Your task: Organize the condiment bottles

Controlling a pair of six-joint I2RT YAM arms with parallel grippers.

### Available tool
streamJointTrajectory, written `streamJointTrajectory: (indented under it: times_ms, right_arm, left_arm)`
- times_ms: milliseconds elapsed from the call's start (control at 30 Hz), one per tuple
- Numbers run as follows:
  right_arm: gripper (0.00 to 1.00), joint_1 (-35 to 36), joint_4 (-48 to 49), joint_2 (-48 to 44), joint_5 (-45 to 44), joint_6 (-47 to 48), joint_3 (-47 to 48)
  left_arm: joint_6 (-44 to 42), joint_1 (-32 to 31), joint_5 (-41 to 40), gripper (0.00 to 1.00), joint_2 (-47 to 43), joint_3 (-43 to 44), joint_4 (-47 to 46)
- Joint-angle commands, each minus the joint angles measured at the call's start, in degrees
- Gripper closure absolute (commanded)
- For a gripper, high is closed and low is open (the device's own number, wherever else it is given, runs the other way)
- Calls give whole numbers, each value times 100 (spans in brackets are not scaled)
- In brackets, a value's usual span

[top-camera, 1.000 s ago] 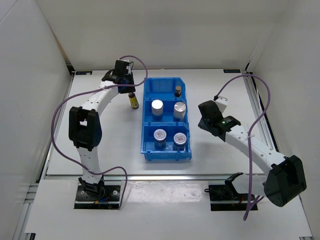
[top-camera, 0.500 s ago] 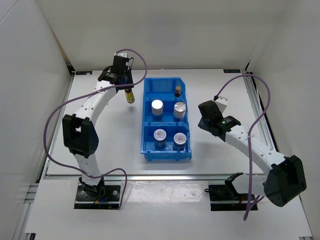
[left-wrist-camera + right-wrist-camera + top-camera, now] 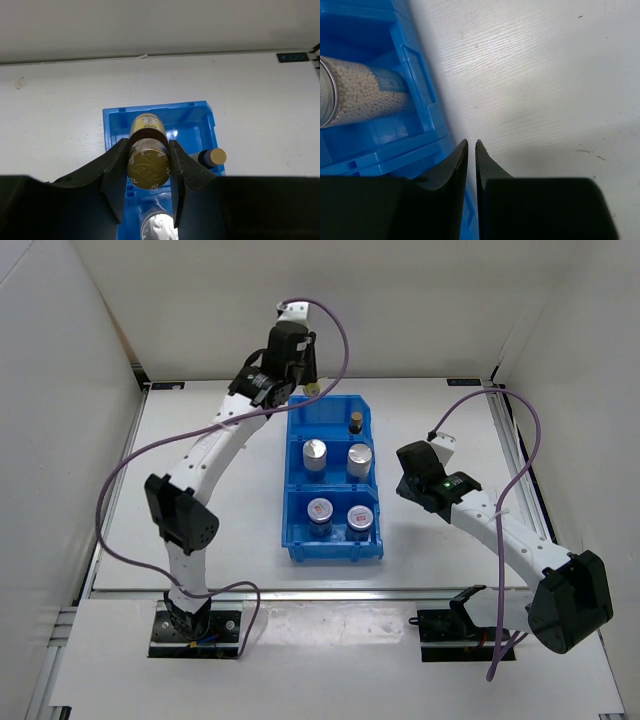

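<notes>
The slim bottle goes down with my left gripper into the other side of the blue bin's far section next for release. The second amber bottle leaves that gap free.
My left gripper is shut on a slim dark amber bottle with a gold cap and holds it in the air over the far compartment of the blue bin. A second amber bottle stands at the right of that compartment and also shows in the left wrist view. Two silver-topped cylinders stand in the middle compartment. Two short jars with red marks stand in the near one. My right gripper is shut and empty, low beside the bin's right wall.
White walls enclose the table on the left, back and right. The right arm lies across the table right of the bin. A cylinder filled with white beads shows inside the bin in the right wrist view.
My left gripper has lifted the amber bottle from the table left of the bin and carried it up and to the right, over the bin's far compartment. The right arm has not moved.
</notes>
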State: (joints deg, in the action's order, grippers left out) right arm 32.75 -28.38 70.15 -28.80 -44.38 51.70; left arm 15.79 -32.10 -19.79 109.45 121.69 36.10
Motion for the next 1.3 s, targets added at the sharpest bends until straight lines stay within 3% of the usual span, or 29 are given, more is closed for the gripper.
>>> streamJointTrajectory:
  times_ms: [0, 267, 567, 700, 1200, 1267]
  right_arm:
    - [85, 12, 157, -1, -117, 17, 182]
    - [85, 12, 210, -1, -117, 17, 130]
    - [85, -41, 263, 104, -65, 70, 182]
    - [85, -41, 263, 104, -65, 70, 182]
    - [83, -41, 263, 104, -12, 70, 182]
    - [83, -41, 263, 104, -12, 70, 182]
  left_arm:
    - [-260, -69, -253, 89, 497, 416, -112]
    - [-375, -69, -447, 89, 1306, 646, -112]
    - [-270, -69, -508, 89, 1571, 409, -112]
    - [-68, -7, -456, 78, 1632, 294, -112]
    - [513, 476, 300, 63, 1580, -268, -112]
    - [565, 476, 353, 55, 1580, -321, -112]
